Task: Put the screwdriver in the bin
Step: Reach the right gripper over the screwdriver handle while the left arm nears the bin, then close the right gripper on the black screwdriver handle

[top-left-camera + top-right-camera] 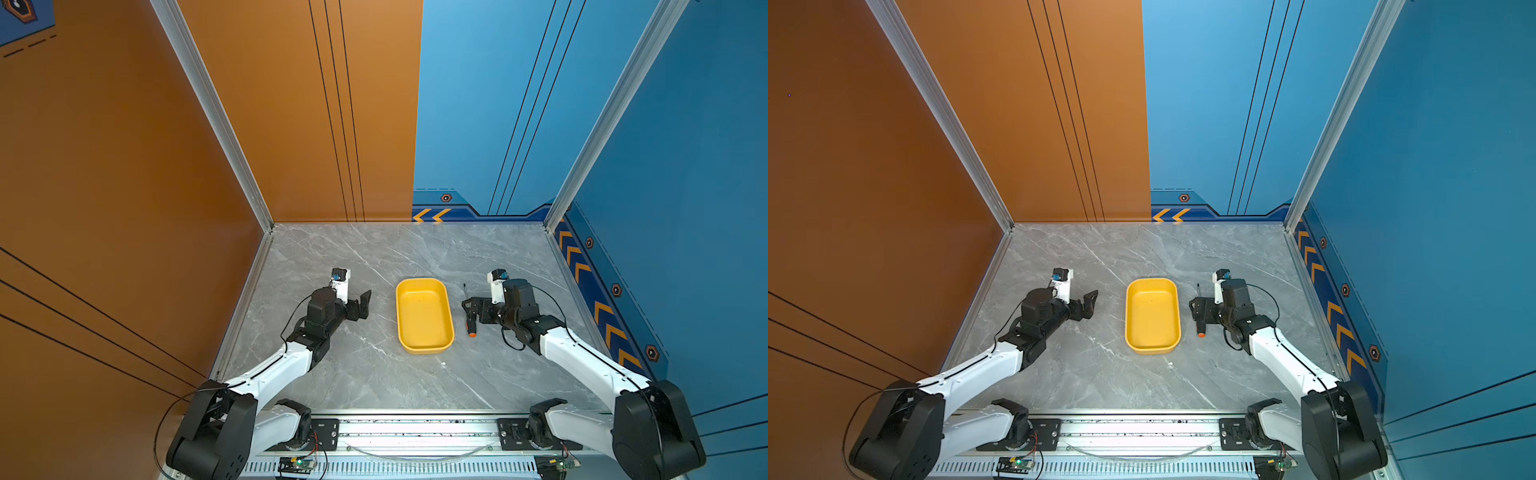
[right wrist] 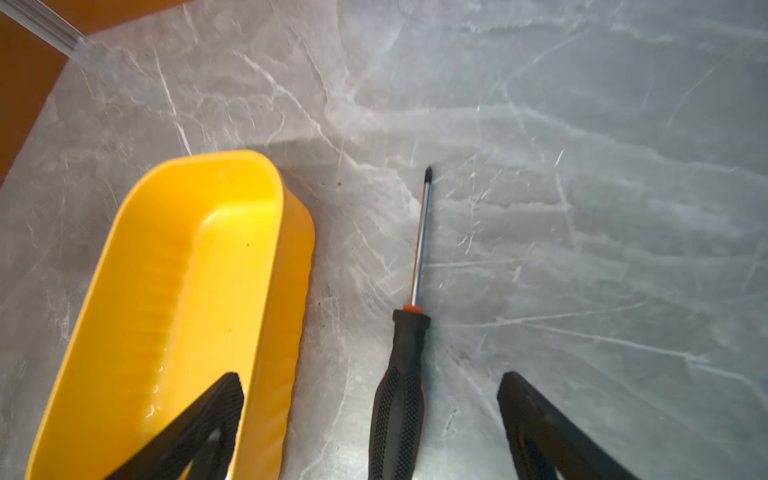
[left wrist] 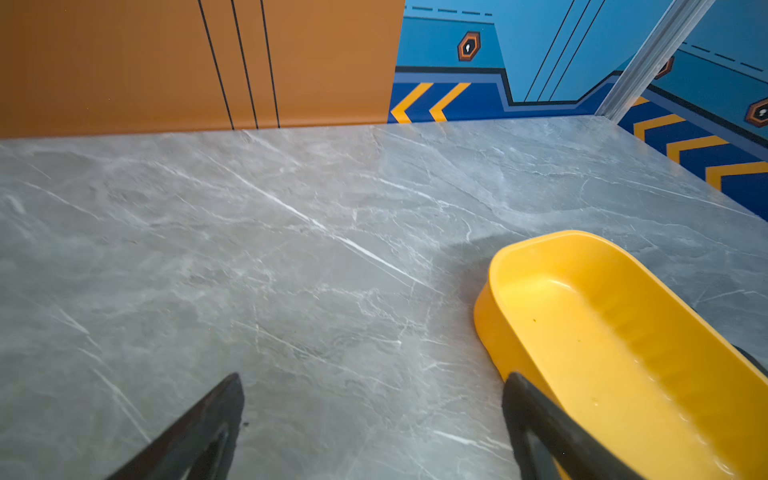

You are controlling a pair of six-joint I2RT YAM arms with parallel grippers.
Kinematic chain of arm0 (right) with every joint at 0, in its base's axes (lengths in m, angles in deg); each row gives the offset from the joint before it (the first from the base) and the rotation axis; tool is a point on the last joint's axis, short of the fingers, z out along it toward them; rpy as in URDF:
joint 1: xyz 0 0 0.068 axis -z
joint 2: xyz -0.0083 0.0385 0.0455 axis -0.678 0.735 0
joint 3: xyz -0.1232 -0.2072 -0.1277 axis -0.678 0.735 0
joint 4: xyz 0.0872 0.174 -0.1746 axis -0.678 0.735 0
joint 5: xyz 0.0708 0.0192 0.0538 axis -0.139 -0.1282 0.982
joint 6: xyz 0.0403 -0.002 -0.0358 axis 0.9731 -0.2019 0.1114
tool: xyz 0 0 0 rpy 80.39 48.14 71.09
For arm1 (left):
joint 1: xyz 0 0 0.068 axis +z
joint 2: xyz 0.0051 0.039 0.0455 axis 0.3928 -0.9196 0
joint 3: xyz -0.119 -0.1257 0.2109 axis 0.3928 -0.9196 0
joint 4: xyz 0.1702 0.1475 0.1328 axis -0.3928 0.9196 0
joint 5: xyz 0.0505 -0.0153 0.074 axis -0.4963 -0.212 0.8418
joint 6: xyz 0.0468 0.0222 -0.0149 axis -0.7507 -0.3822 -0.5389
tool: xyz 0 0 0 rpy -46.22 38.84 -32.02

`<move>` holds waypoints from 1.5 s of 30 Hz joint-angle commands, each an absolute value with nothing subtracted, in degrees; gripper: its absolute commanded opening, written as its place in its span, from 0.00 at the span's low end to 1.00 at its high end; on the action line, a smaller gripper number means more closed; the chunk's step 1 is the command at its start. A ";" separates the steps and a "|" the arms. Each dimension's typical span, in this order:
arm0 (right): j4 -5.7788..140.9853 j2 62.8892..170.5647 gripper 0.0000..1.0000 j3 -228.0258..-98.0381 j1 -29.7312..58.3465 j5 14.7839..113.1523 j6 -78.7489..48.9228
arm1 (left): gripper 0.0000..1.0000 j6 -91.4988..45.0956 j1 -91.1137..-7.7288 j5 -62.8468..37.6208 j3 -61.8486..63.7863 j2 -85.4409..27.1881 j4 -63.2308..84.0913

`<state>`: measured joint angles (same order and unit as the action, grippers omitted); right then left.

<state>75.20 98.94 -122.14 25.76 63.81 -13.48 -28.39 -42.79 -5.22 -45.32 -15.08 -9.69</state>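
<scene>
I should next move my right gripper down onto the knurled middle of the black handle [image 1: 471, 324] [image 2: 401, 374] and close there, because the screwdriver's handle is below, lengthwise between my fingers.
The screwdriver [image 1: 471, 327] [image 1: 1200, 329] lies flat on the grey marble table just right of the bin [image 1: 423, 316] [image 1: 1152, 316], with its orange-red butt toward the front. The bin is a shallow yellow tray and holds nothing. My right gripper [image 1: 468, 311] [image 1: 1198, 311] is open and low over the screwdriver. In the right wrist view the black handle [image 2: 401, 374] lies between the wide-apart jaws of that gripper [image 2: 372, 376], with a gap on each side. My left gripper [image 1: 365, 305] [image 1: 1093, 305] [image 3: 374, 376] is open, holds nothing and hangs left of the bin [image 3: 602, 332] [image 2: 187, 291].
Orange and blue walls close off the table [image 1: 332, 374] at the back and on both sides, with aluminium posts [image 1: 552, 220] in the back corners. A metal rail [image 1: 415, 428] with both arm bases runs along the front edge.
</scene>
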 commanded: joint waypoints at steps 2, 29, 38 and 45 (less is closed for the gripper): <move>80.48 100.88 0.93 -123.28 23.08 61.28 -10.29 | 0.98 -19.16 -44.97 -8.12 -44.33 -15.77 -6.77; 83.34 113.45 0.65 -127.78 17.07 48.79 -9.41 | 0.98 -19.19 -48.26 -8.34 -38.84 -15.92 10.71; 83.49 115.40 0.56 -128.60 17.03 47.60 -9.23 | 0.98 -18.89 -48.62 -8.37 -38.42 -16.24 11.39; 83.75 116.02 0.46 -129.02 16.62 46.66 -9.38 | 0.98 -19.47 -48.62 -7.53 -38.04 -14.69 13.75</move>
<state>81.88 115.10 -127.58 17.06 48.77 -9.67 -17.92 -48.13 -7.38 -39.46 -15.87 11.51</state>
